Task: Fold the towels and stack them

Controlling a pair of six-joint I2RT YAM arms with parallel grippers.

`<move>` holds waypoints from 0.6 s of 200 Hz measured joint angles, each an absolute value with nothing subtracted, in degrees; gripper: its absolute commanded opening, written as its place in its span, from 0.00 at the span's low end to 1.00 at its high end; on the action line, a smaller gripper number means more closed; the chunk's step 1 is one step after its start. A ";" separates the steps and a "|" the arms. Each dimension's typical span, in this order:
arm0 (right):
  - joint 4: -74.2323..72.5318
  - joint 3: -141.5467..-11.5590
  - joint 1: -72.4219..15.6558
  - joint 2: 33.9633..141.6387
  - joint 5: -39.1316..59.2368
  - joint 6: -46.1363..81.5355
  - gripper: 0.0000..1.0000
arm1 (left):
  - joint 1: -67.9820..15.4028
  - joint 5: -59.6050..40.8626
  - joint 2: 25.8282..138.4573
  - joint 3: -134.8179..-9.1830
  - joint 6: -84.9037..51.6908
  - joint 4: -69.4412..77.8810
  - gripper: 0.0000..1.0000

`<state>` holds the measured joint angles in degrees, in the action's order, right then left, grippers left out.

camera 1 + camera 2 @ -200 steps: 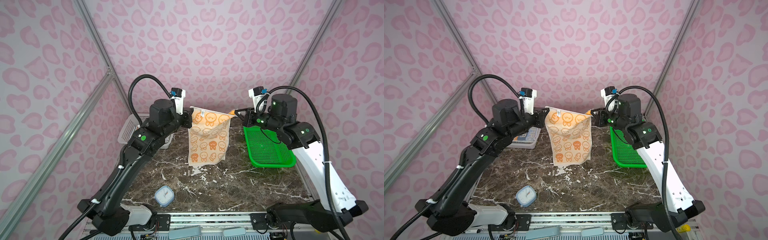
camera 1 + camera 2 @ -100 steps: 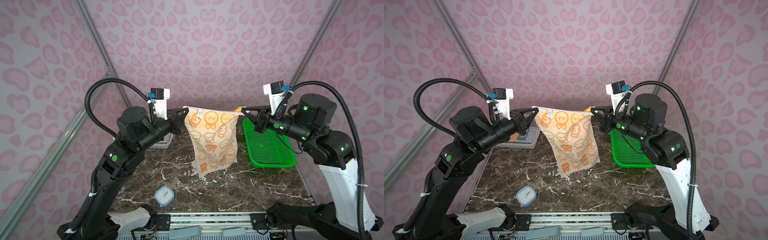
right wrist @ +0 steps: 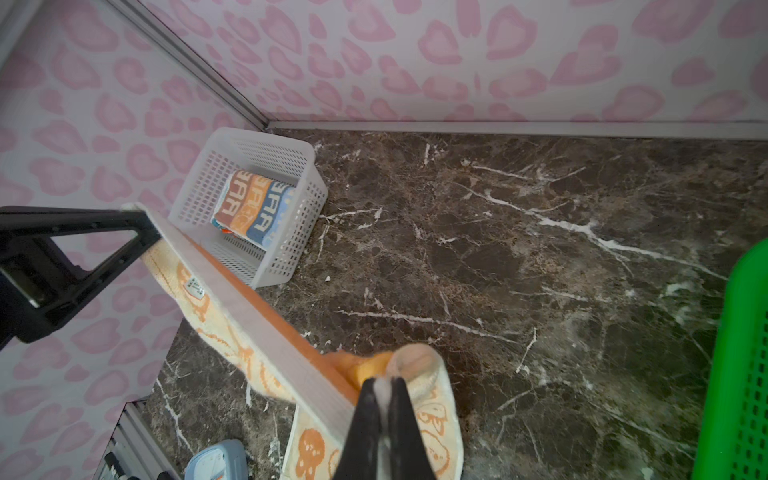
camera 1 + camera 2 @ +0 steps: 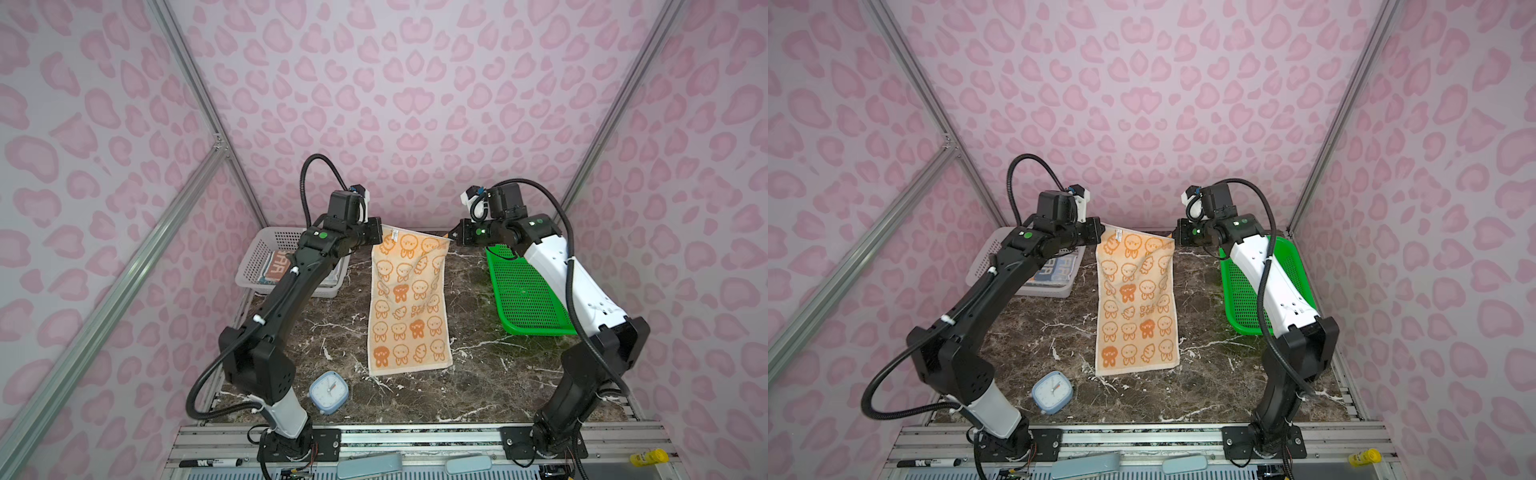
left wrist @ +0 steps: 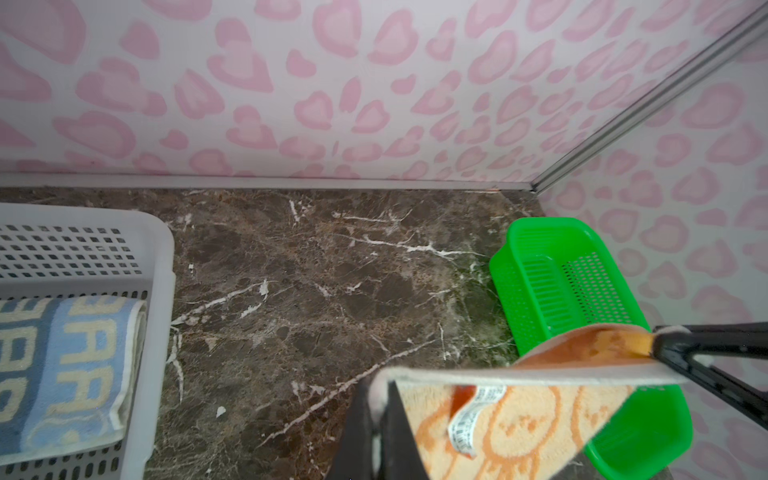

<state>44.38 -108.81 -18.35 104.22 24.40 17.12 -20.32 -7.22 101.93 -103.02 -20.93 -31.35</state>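
The towel's near part lies flat and spread on top of the table. My right gripper will come down and back over that part next and release the towel's corner there.
An orange towel (image 4: pixel 409 303) (image 4: pixel 1136 303) with bunny prints is stretched between both grippers by its far edge. Its near part lies flat on the marble table and its far edge is lifted. My left gripper (image 4: pixel 381 235) (image 4: pixel 1100 230) (image 5: pixel 376 399) is shut on the towel's far left corner. My right gripper (image 4: pixel 451 237) (image 4: pixel 1175 239) (image 3: pixel 384 384) is shut on its far right corner. In both wrist views the cream hem (image 5: pixel 519 376) (image 3: pixel 249 316) runs taut from corner to corner. A folded towel (image 4: pixel 276 266) (image 3: pixel 253 208) with blue and orange blocks lies in the white basket.
The white basket (image 4: pixel 253 257) (image 4: pixel 984 253) (image 5: pixel 162 291) stands at the back left. A green tray (image 4: pixel 528 299) (image 4: pixel 1241 291) (image 5: pixel 552 266) lies at the right, under my right arm. A small blue clock (image 4: pixel 329 390) (image 4: pixel 1052 391) sits near the front left.
Both grippers have gone from raised and towards the front to lower and towards the back wall. The towel hung free before; now its near part is spread on the table.
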 measured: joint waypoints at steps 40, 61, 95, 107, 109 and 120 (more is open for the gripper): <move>42.68 -111.50 -16.51 114.34 26.89 16.91 0.00 | -18.57 -9.08 112.64 -109.93 -20.75 -31.57 0.03; 41.34 -108.88 -16.23 115.70 27.57 16.49 0.00 | -18.48 -9.78 113.23 -107.66 -20.78 -31.09 0.03; 37.74 -96.05 -16.23 111.92 29.76 17.04 0.00 | -18.50 -12.62 108.86 -93.45 -22.37 -28.80 0.03; 35.88 -91.11 -16.45 109.71 30.46 17.63 0.00 | -18.68 -13.69 105.54 -87.57 -23.00 -27.07 0.03; 35.68 -90.35 -16.51 109.32 30.52 17.80 0.00 | -18.72 -13.76 105.14 -86.98 -23.07 -26.87 0.03; 34.37 -86.30 -16.97 107.04 30.96 18.26 0.00 | -18.92 -14.20 102.26 -82.78 -23.68 -25.47 0.03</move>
